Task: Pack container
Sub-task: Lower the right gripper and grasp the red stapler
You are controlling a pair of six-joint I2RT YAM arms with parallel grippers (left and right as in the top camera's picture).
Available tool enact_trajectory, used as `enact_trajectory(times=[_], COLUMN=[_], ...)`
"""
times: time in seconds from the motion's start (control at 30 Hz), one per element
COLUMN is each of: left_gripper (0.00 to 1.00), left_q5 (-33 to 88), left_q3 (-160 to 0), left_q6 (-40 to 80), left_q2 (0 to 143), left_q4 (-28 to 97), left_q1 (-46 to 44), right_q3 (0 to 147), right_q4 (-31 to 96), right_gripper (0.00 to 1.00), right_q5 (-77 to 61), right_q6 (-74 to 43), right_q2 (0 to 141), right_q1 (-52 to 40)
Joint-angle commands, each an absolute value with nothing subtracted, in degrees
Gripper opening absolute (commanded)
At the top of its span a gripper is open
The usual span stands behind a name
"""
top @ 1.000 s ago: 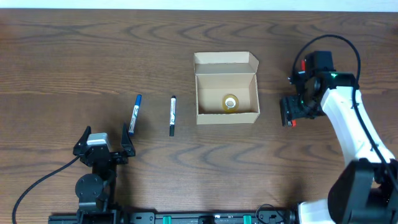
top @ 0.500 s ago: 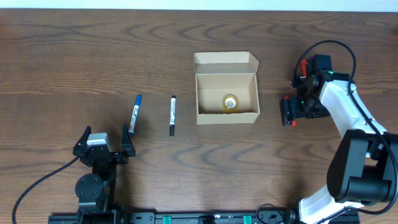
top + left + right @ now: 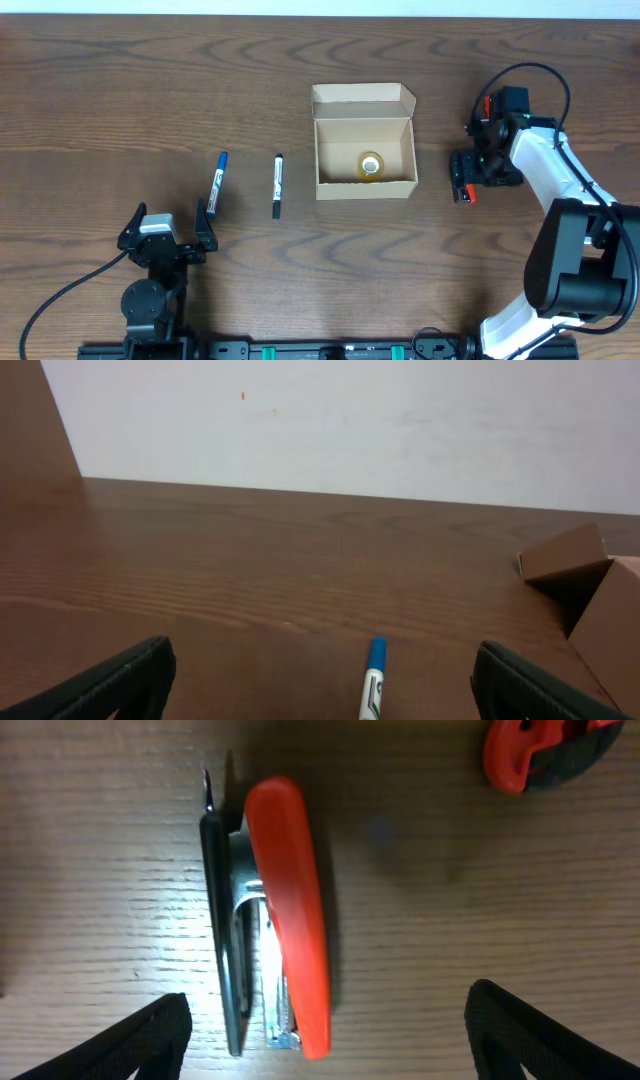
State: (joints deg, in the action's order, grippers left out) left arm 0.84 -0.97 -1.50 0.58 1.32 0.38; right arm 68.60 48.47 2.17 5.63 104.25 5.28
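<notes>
I should next lower my right gripper to the left in the overhead view and close it across the red stapler (image 3: pixel 275 910), because the stapler is below the gripper, nearer the box.
The container (image 3: pixel 365 140) is a tan cardboard box standing open at the table's middle, its flap lid folded back, with a small roll of tape (image 3: pixel 370 165) inside. A corner of the container (image 3: pixel 590 585) shows at the right of the left wrist view. A blue marker (image 3: pixel 217 182) and a black marker (image 3: pixel 277 185) lie to its left. My left gripper (image 3: pixel 165 235) rests open at the front left, the blue marker (image 3: pixel 373 680) just ahead between its fingers (image 3: pixel 110 685). My right gripper (image 3: pixel 463 180) hangs open over a red stapler (image 3: pixel 275 910) lying on its side, right of the box.
A small red and black object (image 3: pixel 540 750) lies on the table beyond the stapler, close to the right arm (image 3: pixel 545 165). A pale wall (image 3: pixel 350 420) rises behind the far table edge.
The right gripper has come down lower over the stapler, its jaws still open, and the right arm's elbow has swung slightly. The left arm and the markers have not moved.
</notes>
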Motion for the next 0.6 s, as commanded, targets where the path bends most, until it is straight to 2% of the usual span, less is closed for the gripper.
enact_trajectory(times=[0.0, 0.57], left_gripper=[0.95, 0.95], left_q5=[1.06, 1.06], left_q3=[-0.27, -0.27], left_q6=[-1.28, -1.28], left_q2=[0.21, 0.21], left_q4=[4.38, 4.38], left_q1=[0.75, 0.75], right_q3=[68.38, 68.34], right_q4=[48.16, 46.39], right_gripper=[0.81, 0.83], right_q5=[1.28, 1.26], right_q6=[1.91, 1.39], right_q2=[104.66, 109.67], right_q1=[4.73, 3.6])
